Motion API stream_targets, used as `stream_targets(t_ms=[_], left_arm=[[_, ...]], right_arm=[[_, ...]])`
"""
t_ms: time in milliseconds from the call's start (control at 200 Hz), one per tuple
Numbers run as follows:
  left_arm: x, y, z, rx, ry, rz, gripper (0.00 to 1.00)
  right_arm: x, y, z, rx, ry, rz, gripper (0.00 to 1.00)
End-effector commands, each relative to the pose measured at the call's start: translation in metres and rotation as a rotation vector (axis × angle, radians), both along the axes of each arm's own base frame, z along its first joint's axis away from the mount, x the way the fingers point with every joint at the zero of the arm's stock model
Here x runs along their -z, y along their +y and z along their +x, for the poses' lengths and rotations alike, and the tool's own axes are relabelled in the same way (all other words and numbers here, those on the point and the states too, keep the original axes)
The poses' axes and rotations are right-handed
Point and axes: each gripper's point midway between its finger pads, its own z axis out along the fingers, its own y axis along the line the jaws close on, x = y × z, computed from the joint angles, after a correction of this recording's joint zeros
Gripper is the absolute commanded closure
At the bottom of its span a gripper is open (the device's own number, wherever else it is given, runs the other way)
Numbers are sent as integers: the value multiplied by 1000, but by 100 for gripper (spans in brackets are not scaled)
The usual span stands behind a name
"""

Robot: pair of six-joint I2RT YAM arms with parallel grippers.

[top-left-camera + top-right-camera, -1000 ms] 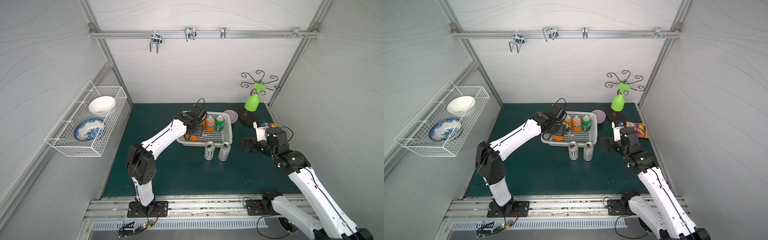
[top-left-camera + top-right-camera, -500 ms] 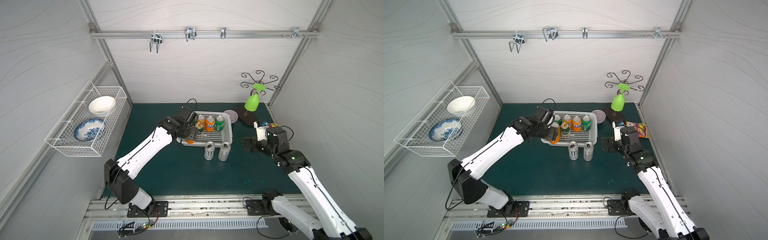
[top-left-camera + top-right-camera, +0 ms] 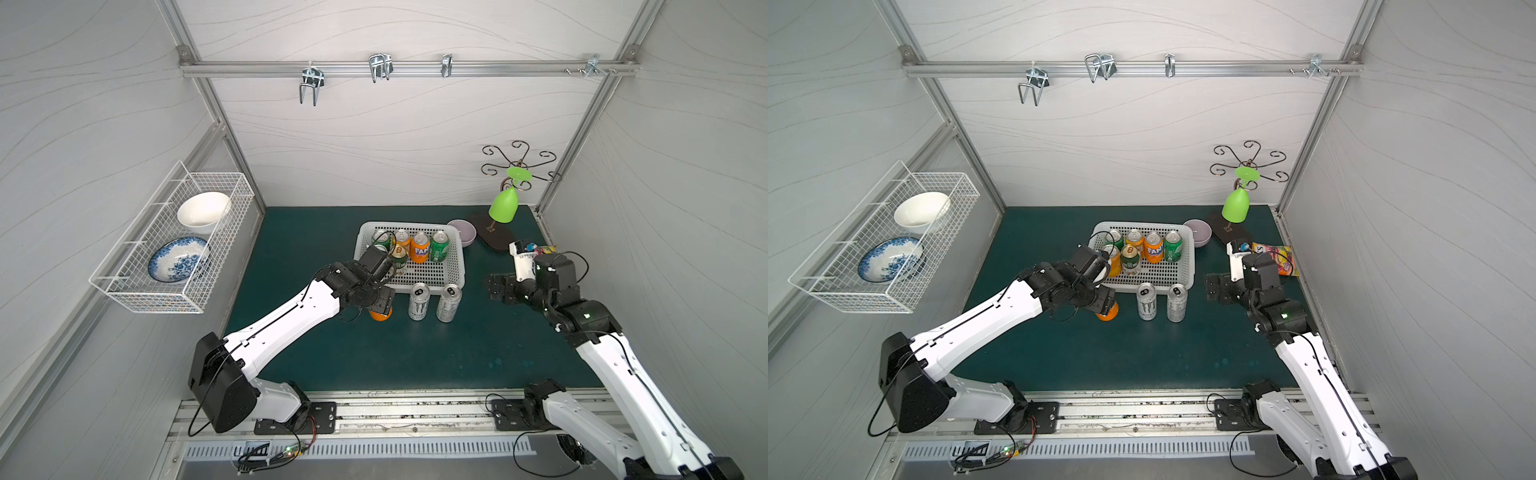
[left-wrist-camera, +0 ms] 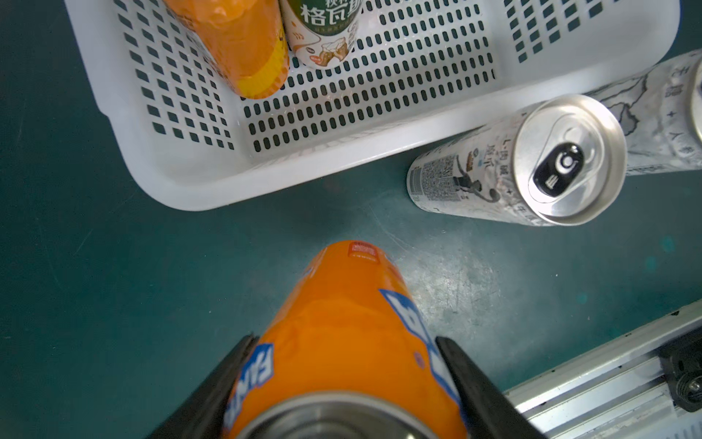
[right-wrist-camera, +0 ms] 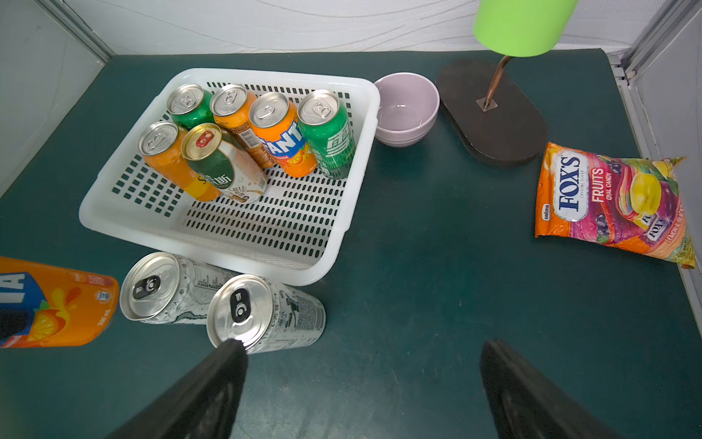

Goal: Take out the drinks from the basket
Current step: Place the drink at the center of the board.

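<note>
The spot beside the nearer Monster can is empty. My left gripper needs to move toward that can and down next, and let go of the Fanta can on the mat there.
The white perforated basket stands at the middle back of the green mat. Several drinks stand in its far half: orange, bright green and one dark green gold-topped can. My left gripper is shut on an orange Fanta can, upright and low over the mat before the basket's front left corner. Two white-silver Monster cans stand to its right. My right gripper hangs open, right of them, holding nothing.
A purple bowl and a stand on a dark oval base, with a green goblet hung upside down on it, are at the right of the basket's far end. A Fox's candy bag lies by the right wall. A wire rack with bowls hangs on the left wall.
My left arm has carried the orange can from inside the basket out over its front left rim and down toward the mat, left of the Monster cans. The right arm has stayed still.
</note>
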Motion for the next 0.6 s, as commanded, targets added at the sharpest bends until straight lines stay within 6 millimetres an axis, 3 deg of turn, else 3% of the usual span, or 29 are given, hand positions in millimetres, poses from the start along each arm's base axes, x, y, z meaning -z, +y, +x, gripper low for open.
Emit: stream_targets(t_ms=[0, 595], left_arm=[[-22, -23, 27, -12, -141, -68, 46], [47, -50, 40, 19, -56, 68, 46]], right_arm=[[-3, -3, -2, 4, -11, -7, 1], [-1, -7, -5, 9, -8, -18, 1]])
